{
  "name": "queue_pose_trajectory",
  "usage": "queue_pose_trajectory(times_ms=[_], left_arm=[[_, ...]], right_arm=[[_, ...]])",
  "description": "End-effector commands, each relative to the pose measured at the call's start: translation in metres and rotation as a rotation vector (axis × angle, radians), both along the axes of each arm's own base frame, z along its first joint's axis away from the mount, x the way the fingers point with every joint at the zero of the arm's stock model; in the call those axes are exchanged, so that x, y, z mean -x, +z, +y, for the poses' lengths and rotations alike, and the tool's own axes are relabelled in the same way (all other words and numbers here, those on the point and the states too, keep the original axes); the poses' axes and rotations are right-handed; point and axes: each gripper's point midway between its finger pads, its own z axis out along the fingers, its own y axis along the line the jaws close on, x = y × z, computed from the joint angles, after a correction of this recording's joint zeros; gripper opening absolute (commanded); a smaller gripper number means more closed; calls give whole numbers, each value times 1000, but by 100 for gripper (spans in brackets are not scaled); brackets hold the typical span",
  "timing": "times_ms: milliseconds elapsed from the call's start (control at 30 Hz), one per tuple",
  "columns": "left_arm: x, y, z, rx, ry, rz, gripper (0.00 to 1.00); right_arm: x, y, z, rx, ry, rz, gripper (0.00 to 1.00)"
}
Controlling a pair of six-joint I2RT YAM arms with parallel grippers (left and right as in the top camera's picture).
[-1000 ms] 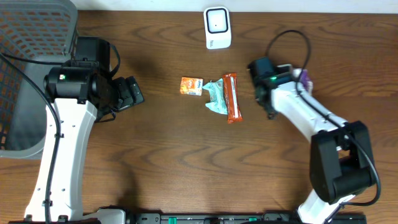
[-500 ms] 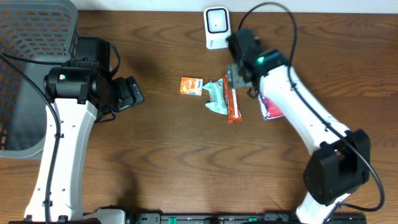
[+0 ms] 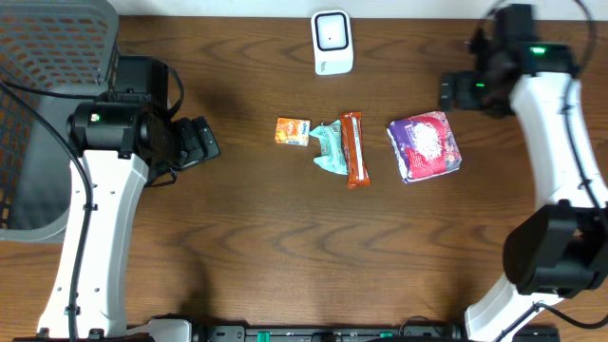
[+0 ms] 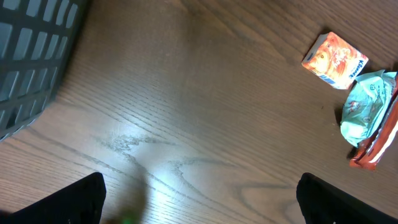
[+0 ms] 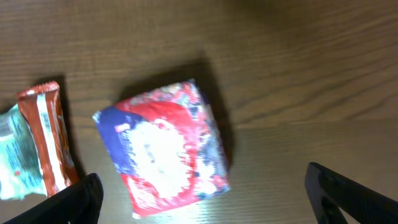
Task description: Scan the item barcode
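Observation:
The right gripper should next move down and back and tilt to meet the flat purple packet's edge opposite the orange bar from the side, because that edge is below and back from it.
A purple, red and white packet (image 3: pixel 425 147) lies flat on the table, right of an orange bar (image 3: pixel 353 149), a teal packet (image 3: pixel 329 149) and a small orange box (image 3: pixel 293 131). The white scanner (image 3: pixel 332 42) stands at the back centre. My right gripper (image 3: pixel 448 93) hovers open, above and to the right of the purple packet, holding nothing. In the right wrist view the packet (image 5: pixel 165 149) lies below the wide-spread fingers of the gripper (image 5: pixel 202 190), with the orange bar (image 5: pixel 50 137) to its left. My left gripper (image 3: pixel 199 142) is open over bare wood, well left of the items.
A grey mesh basket (image 3: pixel 47 57) fills the back left corner beside the left arm. In the left wrist view the basket (image 4: pixel 31 56) sits at the upper left, and the orange box (image 4: pixel 334 60) and teal packet (image 4: pixel 367 106) at the right edge.
My right gripper opened and left the purple packet on the table beside the orange bar. It then swung from the orange bar to the back right. The left arm stayed still.

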Motion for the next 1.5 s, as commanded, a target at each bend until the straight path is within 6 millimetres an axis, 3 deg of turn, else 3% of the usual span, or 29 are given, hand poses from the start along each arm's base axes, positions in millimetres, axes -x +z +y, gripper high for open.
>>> queue_pose_trajectory(times_ms=[0,100,167,400,500,633,767,833,900,967,1067,1100,1167,1233,1367,1467], left_arm=[[0,-3,2,-7,14,12,98],[0,-3,2,-7,14,12,98],[0,-3,2,-7,14,12,98],[0,-3,2,-7,14,12,98],[0,-3,2,-7,14,12,98],[0,-3,2,-7,14,12,98],[0,-3,2,-7,14,12,98],[0,-3,2,-7,14,12,98],[0,-3,2,-7,14,12,98],[0,-3,2,-7,14,12,98],[0,-3,2,-7,14,12,98],[0,-3,2,-7,14,12,98],[0,-3,2,-7,14,12,98],[0,-3,2,-7,14,12,98],[0,-3,2,-7,14,12,98],[0,-3,2,-7,14,12,98]], right_arm=[[6,-23,3,-209,105,30,99],[6,-46,-22,-294,34,34,99],[6,-54,-28,-356,17,38,99],[9,-91,-25,-542,20,95,99],[11,-106,-16,-596,51,122,99],[16,-110,7,-718,166,112,98],[20,-124,15,-739,166,154,80],[23,-128,18,-745,166,172,80],[29,-134,24,-750,169,197,89],[36,-141,30,-754,174,221,88],[44,-150,41,-758,188,245,66],[48,-153,48,-767,190,266,53],[53,-153,58,-784,174,301,43],[53,-152,68,-788,153,333,4],[44,-139,87,-861,34,390,1],[34,-108,109,-1063,-119,466,1]])
